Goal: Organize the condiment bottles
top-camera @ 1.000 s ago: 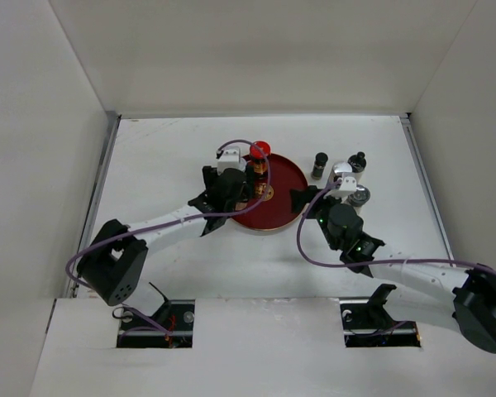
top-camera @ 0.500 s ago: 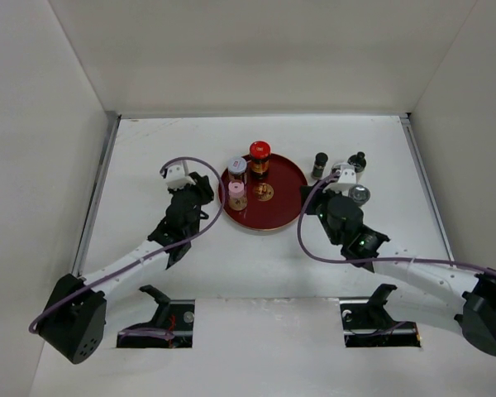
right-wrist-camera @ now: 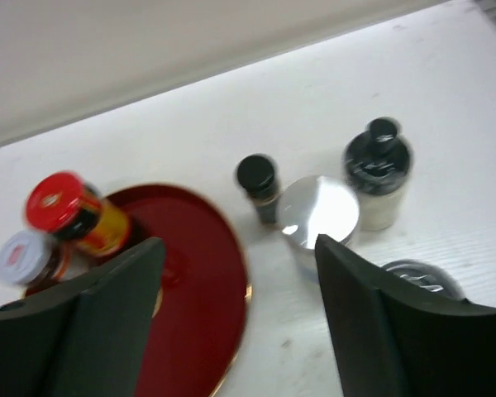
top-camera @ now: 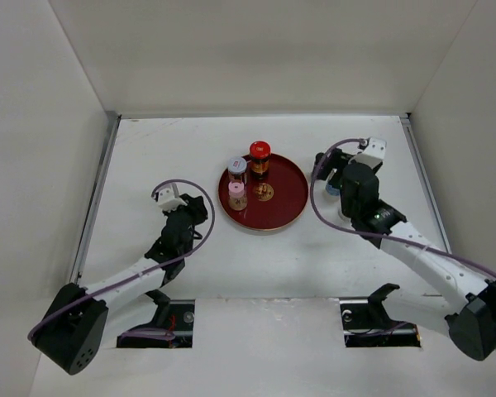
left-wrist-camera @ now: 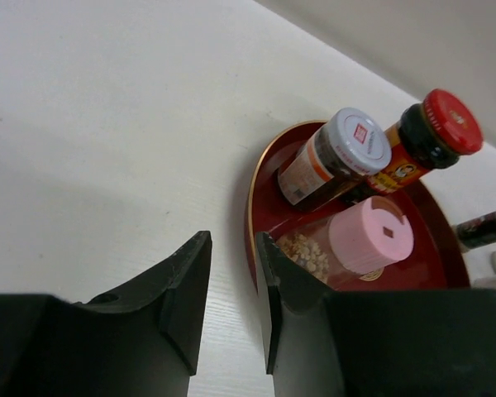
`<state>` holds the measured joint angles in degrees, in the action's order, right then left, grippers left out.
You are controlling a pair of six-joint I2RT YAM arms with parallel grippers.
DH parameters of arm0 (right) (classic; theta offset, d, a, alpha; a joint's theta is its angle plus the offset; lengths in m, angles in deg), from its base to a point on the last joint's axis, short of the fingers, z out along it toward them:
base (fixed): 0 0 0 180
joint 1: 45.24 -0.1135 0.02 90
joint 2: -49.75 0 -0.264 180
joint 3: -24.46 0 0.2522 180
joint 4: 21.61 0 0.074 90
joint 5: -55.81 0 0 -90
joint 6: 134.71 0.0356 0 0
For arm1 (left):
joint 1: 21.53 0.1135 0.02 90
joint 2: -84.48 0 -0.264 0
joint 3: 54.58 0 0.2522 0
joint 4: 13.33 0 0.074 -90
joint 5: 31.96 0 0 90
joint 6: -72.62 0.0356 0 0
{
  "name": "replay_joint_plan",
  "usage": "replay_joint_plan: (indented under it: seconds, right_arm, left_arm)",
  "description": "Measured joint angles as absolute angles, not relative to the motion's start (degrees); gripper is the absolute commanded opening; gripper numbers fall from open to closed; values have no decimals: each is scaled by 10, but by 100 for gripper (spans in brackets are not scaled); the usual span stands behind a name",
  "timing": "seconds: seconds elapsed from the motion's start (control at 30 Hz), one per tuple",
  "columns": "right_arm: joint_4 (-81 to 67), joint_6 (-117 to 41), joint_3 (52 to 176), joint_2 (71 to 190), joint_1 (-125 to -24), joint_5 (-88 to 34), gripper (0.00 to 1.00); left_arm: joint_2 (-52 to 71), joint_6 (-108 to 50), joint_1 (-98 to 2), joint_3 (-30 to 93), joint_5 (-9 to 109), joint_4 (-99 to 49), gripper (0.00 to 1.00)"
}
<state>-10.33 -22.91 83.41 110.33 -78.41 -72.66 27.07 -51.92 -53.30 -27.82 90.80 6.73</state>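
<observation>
Next, my right gripper shifts away from the tray and down around the silver-lidded jar (right-wrist-camera: 318,211) by the small black-capped bottle, since the jar sits off my open fingers' middle.
Three condiment bottles stand on the round red tray (top-camera: 273,217): a red-capped one (top-camera: 259,151), a white-capped jar (top-camera: 236,165) and a pink-capped jar (top-camera: 236,190). In the left wrist view they are the red cap (left-wrist-camera: 450,121), white cap (left-wrist-camera: 357,141) and pink cap (left-wrist-camera: 370,234). My left gripper (top-camera: 197,213) (left-wrist-camera: 231,248) is shut and empty, just left of the tray. My right gripper (top-camera: 335,175) (right-wrist-camera: 238,248) hangs open above the table. Beyond it stand a small black-capped bottle (right-wrist-camera: 257,178), a silver-lidded jar (right-wrist-camera: 318,211) and a black-capped shaker (right-wrist-camera: 379,165).
Another silver lid (right-wrist-camera: 417,277) is half hidden behind my right finger. In the top view my right arm covers the bottles right of the tray. White walls close in the table on three sides.
My left arm drew back from the tray, leaving the pink-capped jar on it, and shut. My right gripper moved toward the back of the table and opened.
</observation>
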Motion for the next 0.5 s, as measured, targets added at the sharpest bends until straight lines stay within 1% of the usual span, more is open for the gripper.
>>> replay_joint_plan:
  seconds: [0.1, 0.2, 0.33, 0.5]
  right_arm:
    - [-81, -239, 870, 1141, -742, -729, 94]
    - [-60, -250, 896, 1185, -704, -726, 99]
    - [-36, -260, 913, 1234, -672, -702, 100]
    - [-24, -264, 914, 1275, -654, -655, 100]
  left_arm:
    - [288, -525, -533, -285, 906, 82, 29]
    - [289, -529, -533, -287, 905, 90, 32]
    - [277, -534, -533, -287, 901, 101, 36]
    - [263, -538, -531, -288, 891, 109, 37]
